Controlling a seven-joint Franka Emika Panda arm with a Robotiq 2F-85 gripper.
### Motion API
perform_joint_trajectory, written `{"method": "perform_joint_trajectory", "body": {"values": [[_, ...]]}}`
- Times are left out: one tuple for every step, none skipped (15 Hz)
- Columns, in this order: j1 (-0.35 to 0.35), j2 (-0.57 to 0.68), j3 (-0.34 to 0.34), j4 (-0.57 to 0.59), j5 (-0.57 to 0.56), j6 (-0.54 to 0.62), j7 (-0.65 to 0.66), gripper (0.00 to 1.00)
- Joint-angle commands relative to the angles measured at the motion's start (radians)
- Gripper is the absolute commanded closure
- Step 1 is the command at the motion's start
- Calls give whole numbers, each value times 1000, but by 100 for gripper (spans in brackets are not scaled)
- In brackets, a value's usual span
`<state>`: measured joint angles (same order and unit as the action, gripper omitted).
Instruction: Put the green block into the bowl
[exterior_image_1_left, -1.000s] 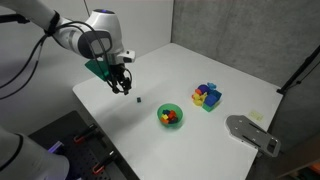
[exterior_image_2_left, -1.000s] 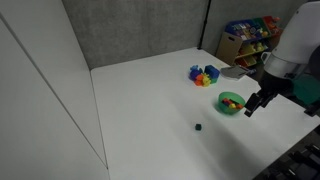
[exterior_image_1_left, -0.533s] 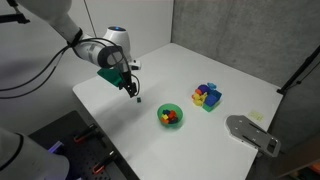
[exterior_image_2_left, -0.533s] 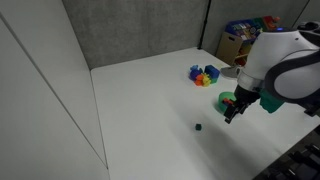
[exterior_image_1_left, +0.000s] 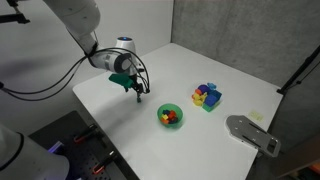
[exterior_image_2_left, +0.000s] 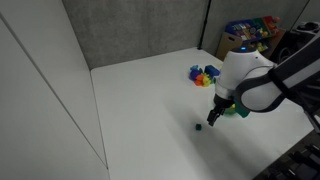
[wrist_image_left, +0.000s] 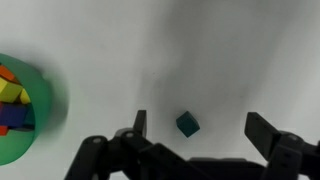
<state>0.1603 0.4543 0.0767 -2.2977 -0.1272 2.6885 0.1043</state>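
The green block (exterior_image_2_left: 198, 127) (wrist_image_left: 187, 124) lies lower than my open gripper and farther outward, so next I will move my gripper outward and lower it onto the block until the fingers are on either side of it.
The green block (wrist_image_left: 187, 124) is a tiny dark cube on the white table; it also shows in an exterior view (exterior_image_2_left: 198, 127). My gripper (wrist_image_left: 197, 128) is open, higher than the block and not yet as far outward. In both exterior views the gripper (exterior_image_1_left: 137, 93) (exterior_image_2_left: 210, 119) hangs above the table, with the block farther outward. The bowl (exterior_image_1_left: 170, 116) (exterior_image_2_left: 236, 109) is bright green, holds coloured blocks, and lies at the left edge of the wrist view (wrist_image_left: 30, 110).
A pile of colourful blocks stands farther back on the white table (exterior_image_1_left: 240, 90). A grey metal plate (exterior_image_1_left: 252, 133) lies at one corner. A shelf of toys (exterior_image_2_left: 246, 38) stands beyond the table.
The arm has swung toward the block and lowered; the gripper now hangs higher than the block and nearer my base. The block and bowl have not moved.
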Motion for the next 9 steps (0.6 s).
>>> {"method": "perform_joint_trajectory", "body": {"values": [[42, 134, -35, 120, -37, 31, -4, 0], [52, 168, -40, 148, -37, 45, -3, 0], [58, 197, -43, 173, -33, 55, -5, 0], [65, 230, -45, 202, -30, 64, -7, 0], [69, 257, -45, 228, -26, 67, -11, 0], [76, 285, -48, 255, -26, 73, -11, 0], [77, 311, -47, 280, -22, 72, -14, 0], [76, 333, -45, 303, -18, 69, -19, 0], [77, 355, -45, 325, -16, 64, -19, 0]]}}
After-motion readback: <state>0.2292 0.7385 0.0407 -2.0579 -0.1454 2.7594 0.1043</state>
